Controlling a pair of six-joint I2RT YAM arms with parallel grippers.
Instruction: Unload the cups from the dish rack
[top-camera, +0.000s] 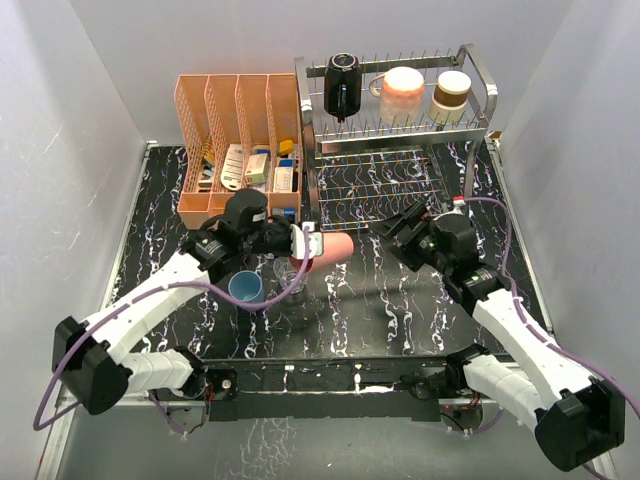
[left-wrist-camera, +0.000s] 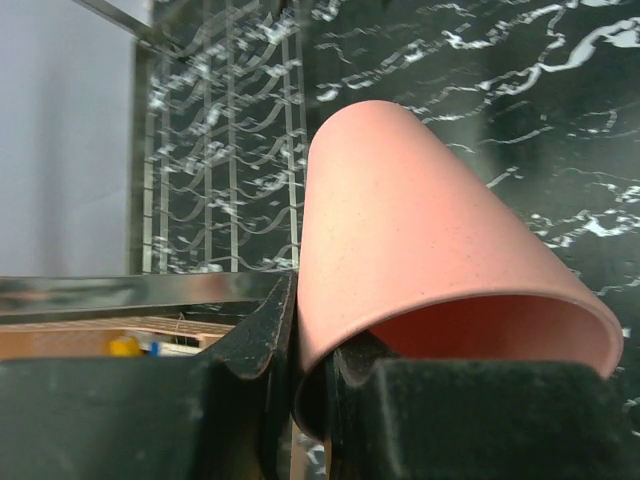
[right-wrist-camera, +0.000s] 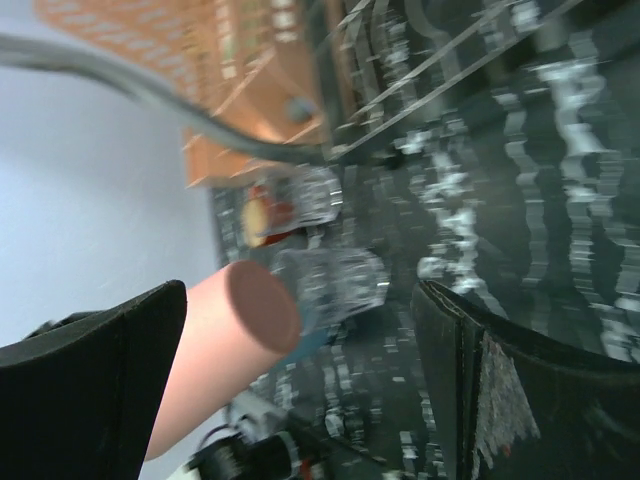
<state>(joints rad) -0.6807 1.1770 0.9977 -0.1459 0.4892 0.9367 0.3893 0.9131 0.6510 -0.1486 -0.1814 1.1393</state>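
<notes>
The left gripper moves down next, turns the sideways pink tumbler upright and releases its rim, since the bare tabletop beside the clear glass lies below the gripper.
My left gripper (top-camera: 308, 243) is shut on the rim of a pink tumbler (top-camera: 333, 250), holding it on its side above the table in front of the dish rack (top-camera: 482, 75). In the left wrist view the fingers (left-wrist-camera: 262, 330) pinch the tumbler wall (left-wrist-camera: 420, 230). A black mug (top-camera: 342, 85), a peach mug (top-camera: 403, 92) and a third cup (top-camera: 452, 95) sit on the rack's upper tier. A blue tumbler (top-camera: 245, 288) and a clear glass (top-camera: 288, 272) stand on the table under my left arm. My right gripper (top-camera: 396, 232) is open and empty, facing the pink tumbler (right-wrist-camera: 225, 340) and the clear glass (right-wrist-camera: 335, 285).
A peach-orange organizer (top-camera: 240, 130) with small boxes and bottles stands left of the rack. The rack's lower tier wires (left-wrist-camera: 230, 150) are just beyond the held tumbler. White walls close in on the left, back and right. The mat is black marble-patterned (top-camera: 400, 310).
</notes>
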